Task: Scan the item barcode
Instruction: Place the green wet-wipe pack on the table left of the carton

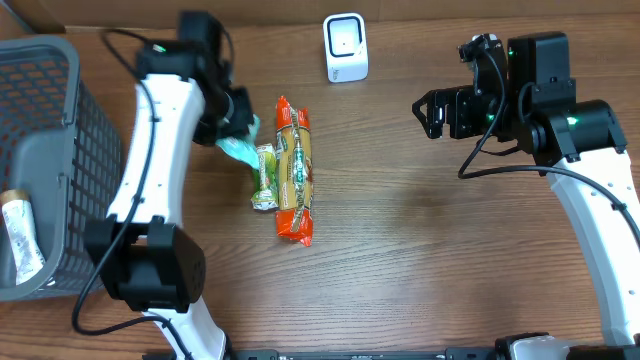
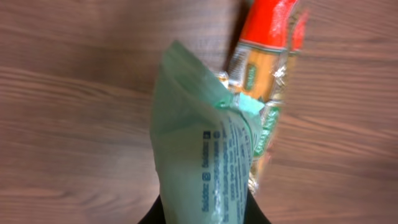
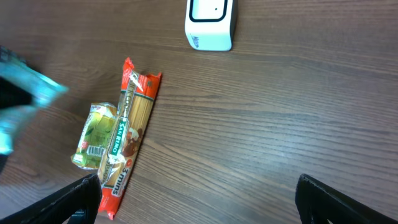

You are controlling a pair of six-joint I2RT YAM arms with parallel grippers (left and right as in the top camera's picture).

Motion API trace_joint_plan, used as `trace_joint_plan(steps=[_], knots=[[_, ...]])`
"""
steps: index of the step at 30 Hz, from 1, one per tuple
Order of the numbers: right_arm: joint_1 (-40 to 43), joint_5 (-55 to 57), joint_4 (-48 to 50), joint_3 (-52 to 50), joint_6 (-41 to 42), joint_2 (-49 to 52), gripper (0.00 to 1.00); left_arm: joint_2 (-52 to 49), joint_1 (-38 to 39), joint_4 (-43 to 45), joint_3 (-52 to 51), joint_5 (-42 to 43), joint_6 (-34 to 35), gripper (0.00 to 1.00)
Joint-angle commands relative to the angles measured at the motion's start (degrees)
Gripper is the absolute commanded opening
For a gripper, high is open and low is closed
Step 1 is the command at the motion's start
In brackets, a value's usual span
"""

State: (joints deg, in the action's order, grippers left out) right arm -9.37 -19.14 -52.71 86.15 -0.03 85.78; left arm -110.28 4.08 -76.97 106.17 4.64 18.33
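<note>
The pouch will next be lowered by my left gripper onto the wood beside the small green packet [image 1: 265,178] and released there, but it will push that packet to the right, because the packet lies in the spot below the gripper.
My left gripper [image 1: 236,118] [image 2: 202,219] is shut on a mint-green pouch [image 1: 241,150] [image 2: 199,149] with blue print, holding it just above the table left of centre. The pouch's free end points toward an orange-red spaghetti pack [image 1: 294,170] [image 2: 267,43] [image 3: 130,137] lying lengthwise. A small green packet [image 1: 265,178] [image 3: 94,137] lies against the pack's left side, a barcode showing on it. The white barcode scanner [image 1: 346,47] [image 3: 210,23] stands at the far edge. My right gripper [image 1: 432,112] [image 3: 199,199] hovers open at the right, nothing between its fingers.
A grey mesh basket [image 1: 50,120] fills the left edge of the table, with a pale wrapped item [image 1: 20,235] inside it. Bare wood lies between the spaghetti pack and the right arm.
</note>
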Motion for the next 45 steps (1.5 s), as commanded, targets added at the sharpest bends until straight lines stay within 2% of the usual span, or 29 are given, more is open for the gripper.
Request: trace_joint_plan(steps=[1,5,12,14,17,24,33,37,39,41,45], knots=[[0.1,-0.3,0.0,1.2,-0.2,-0.3,1.0,0.8,0.4,6.1,-9.5,-2.8,2.5,0.04],[0.1,-0.3,-0.1,1.2,-0.2,-0.3,1.0,0.8,-0.2,13.1,-18.8,-5.6,2.1,0.04],[0.1,-0.3,-0.1,1.2,-0.2,-0.3,1.0,0.8,-0.6,23.2,-28.0,-6.6,-6.0,0.04],[0.1,-0.3,-0.1,1.2,-0.2,-0.3,1.0,0.8,-0.6,25.5,-29.7,-6.5,-6.6,0.06],[0.1,-0.3,-0.1,1.2,-0.2,-0.3,1.0,0.8,-0.6,30.0,-32.3,-5.2,-6.6,0.15],[0.1,-0.3,-0.1,1.2,-0.2,-0.3,1.0,0.8,0.5,42.1,-38.2,4.7,-9.6,0.13],[0.1,-0.3,-0.1,1.2,-0.2,-0.3,1.0,0.8,5.0,44.6,-39.1,5.7,-9.6,0.15],[0.1,-0.3,-0.1,1.2,-0.2,-0.3,1.0,0.8,5.0,43.7,-39.1,5.7,-9.0,0.53],[0.1,-0.3,-0.1,1.2,-0.2,-0.3,1.0,0.8,4.4,42.2,-38.3,5.7,-7.8,0.77],[0.1,-0.3,-0.1,1.2,-0.2,-0.3,1.0,0.8,3.2,38.3,-35.8,5.9,-7.6,0.85],[0.1,-0.5,-0.1,1.2,-0.2,-0.3,1.0,1.4,0.7,27.0,-26.3,5.2,-8.2,0.92]])
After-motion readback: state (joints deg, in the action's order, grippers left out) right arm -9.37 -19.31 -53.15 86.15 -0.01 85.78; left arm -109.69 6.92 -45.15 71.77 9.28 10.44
